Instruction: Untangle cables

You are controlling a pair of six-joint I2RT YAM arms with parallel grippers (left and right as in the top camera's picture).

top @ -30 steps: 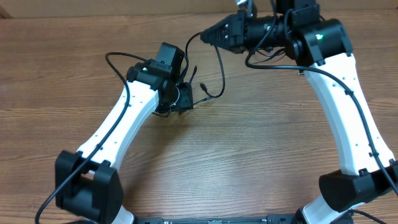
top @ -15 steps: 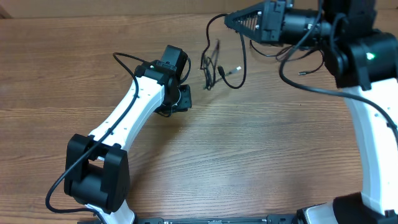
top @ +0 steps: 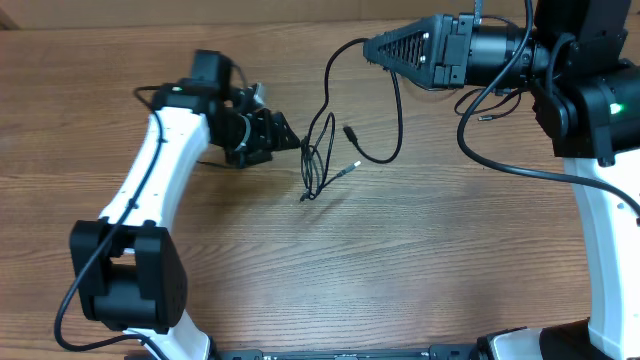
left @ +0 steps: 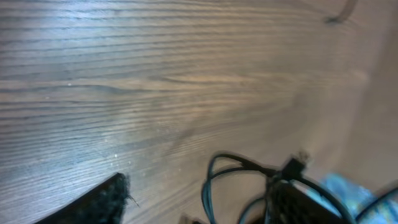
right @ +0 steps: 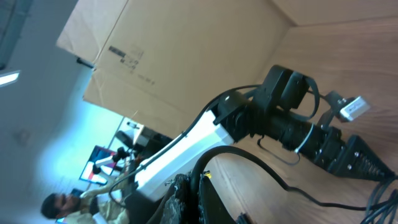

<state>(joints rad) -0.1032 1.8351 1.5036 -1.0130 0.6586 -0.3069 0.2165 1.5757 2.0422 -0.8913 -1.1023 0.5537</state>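
Observation:
My right gripper holds a cord that runs into bunched loops, so it should next swing down, to the right in the overhead view, toward the separate coil [top: 497, 105] and release the cord.
The cables [top: 310, 170] are thin black cords. They run from my right gripper [top: 371, 45] down onto the wooden table in long loops, with small plug ends near the middle. In the right wrist view my right gripper [right: 193, 178] is shut on one cord [right: 273, 180]. My left gripper [top: 280, 132] points right, just left of the cords. In the left wrist view it [left: 199, 194] is open, and a looped cord [left: 208, 186] lies between its fingers, close to the right one.
The wooden table [top: 400, 260] fills the overhead view. Cardboard boxes [right: 186, 50] stand beyond its far edge. The left arm [right: 205, 124] crosses the right wrist view. The thicker arm cables [top: 500, 160] hang by the right arm.
The left arm's gripper is now right at the cords. The cords have spread out from a tight clump into longer loops that hang from the right gripper.

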